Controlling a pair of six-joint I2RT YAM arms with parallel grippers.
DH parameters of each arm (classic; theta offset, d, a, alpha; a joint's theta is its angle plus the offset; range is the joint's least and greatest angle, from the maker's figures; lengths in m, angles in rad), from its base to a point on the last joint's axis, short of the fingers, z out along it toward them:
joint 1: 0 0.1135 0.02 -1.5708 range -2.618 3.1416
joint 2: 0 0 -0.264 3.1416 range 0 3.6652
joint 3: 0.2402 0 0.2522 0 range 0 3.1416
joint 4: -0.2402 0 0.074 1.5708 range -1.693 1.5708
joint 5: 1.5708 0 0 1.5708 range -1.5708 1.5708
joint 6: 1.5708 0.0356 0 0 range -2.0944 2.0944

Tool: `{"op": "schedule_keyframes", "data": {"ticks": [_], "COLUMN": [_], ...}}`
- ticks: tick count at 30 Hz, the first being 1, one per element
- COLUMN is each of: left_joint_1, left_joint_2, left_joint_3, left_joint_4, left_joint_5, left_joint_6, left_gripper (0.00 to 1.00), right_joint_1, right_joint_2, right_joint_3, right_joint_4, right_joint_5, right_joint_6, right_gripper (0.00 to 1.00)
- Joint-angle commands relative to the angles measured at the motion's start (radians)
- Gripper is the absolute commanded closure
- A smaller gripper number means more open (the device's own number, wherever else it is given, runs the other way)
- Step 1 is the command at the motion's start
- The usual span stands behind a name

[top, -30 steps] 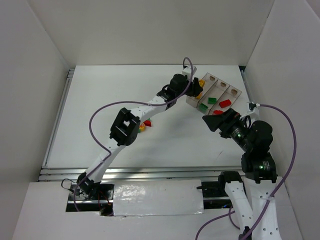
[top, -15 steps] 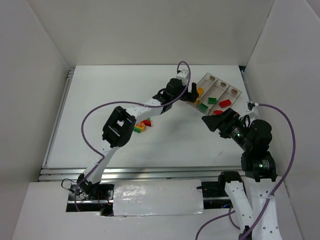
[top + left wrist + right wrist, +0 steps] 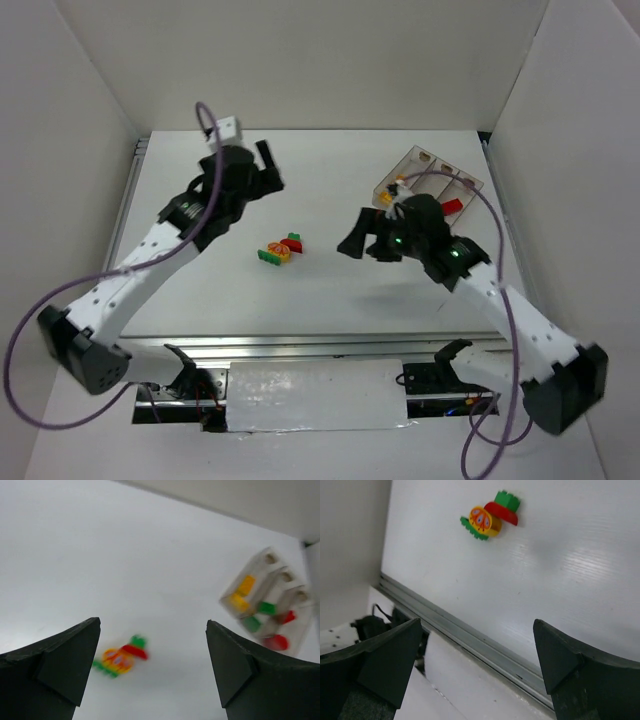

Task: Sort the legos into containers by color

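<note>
The red piece and green brick [image 3: 507, 500] stick out from the cluster's end, so next my right gripper will go down and left in the top view over them.
A small cluster of legos [image 3: 280, 250] lies mid-table: a green strip, a rounded yellow-orange piece, a red piece and a green brick [image 3: 507, 500]. The same blurred cluster [image 3: 121, 657] shows in the left wrist view. The containers [image 3: 432, 170] stand at the back right as a clear three-compartment tray [image 3: 265, 605] with yellow, green and red bricks inside, its front hidden by my right arm. My left gripper [image 3: 267, 168] hangs open and empty above the back left of the table. To the right of the cluster, my right gripper [image 3: 348, 242] is open and empty.
White walls close in the table on the left, back and right. A metal rail [image 3: 470, 640] runs along the near edge. My right arm stretches from the near right corner across the tray's front.
The left gripper opened at the tray, then swung away to the back left. The right arm reached from the near right toward the table's middle.
</note>
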State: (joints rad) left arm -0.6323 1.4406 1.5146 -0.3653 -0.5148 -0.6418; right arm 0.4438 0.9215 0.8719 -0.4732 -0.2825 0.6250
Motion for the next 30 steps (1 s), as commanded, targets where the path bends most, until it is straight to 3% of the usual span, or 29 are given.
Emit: {"op": "schedule_keyframes", "data": {"ticks": [1, 6, 8, 12, 14, 15, 18, 24, 30], "left_joint_1": [0.046, 0.079, 0.083, 0.085, 0.083, 0.083, 0.083, 0.083, 0.083], "left_joint_2": [-0.182, -0.539, -0.624, -0.749, -0.808, -0.830, -0.876, -0.873, -0.893], "left_joint_3": [-0.210, -0.361, -0.367, -0.447, -0.513, -0.531, -0.591, -0.602, -0.614], "left_joint_4": [-0.264, -0.405, -0.454, -0.442, -0.420, -0.416, -0.359, -0.354, -0.337], "left_joint_5": [-0.064, -0.008, 0.047, 0.088, 0.072, 0.050, 0.102, 0.113, 0.134], "left_joint_6": [-0.114, -0.078, 0.011, 0.184, 0.200, 0.180, 0.180, 0.180, 0.188], "left_gripper": [0.01, 0.01, 0.01, 0.00, 0.01, 0.01, 0.00, 0.00, 0.00], "right_joint_1": [0.113, 0.142, 0.165, 0.193, 0.190, 0.193, 0.214, 0.230, 0.243], "right_joint_2": [0.234, 0.535, 0.695, 0.934, 0.953, 0.953, 0.970, 1.134, 1.255], "right_joint_3": [0.128, 0.315, 0.446, 0.624, 0.631, 0.616, 0.624, 0.809, 0.937], "right_joint_4": [0.087, 0.074, 0.029, -0.062, -0.045, -0.026, 0.002, -0.154, -0.229], "right_joint_5": [0.126, 0.272, 0.305, 0.289, 0.214, 0.107, 0.068, 0.063, 0.131], "right_joint_6": [-0.141, -0.153, -0.194, -0.396, -0.479, -0.536, -0.715, -0.908, -0.964], "right_gripper": [0.00, 0.03, 0.09, 0.16, 0.16, 0.14, 0.11, 0.05, 0.05]}}
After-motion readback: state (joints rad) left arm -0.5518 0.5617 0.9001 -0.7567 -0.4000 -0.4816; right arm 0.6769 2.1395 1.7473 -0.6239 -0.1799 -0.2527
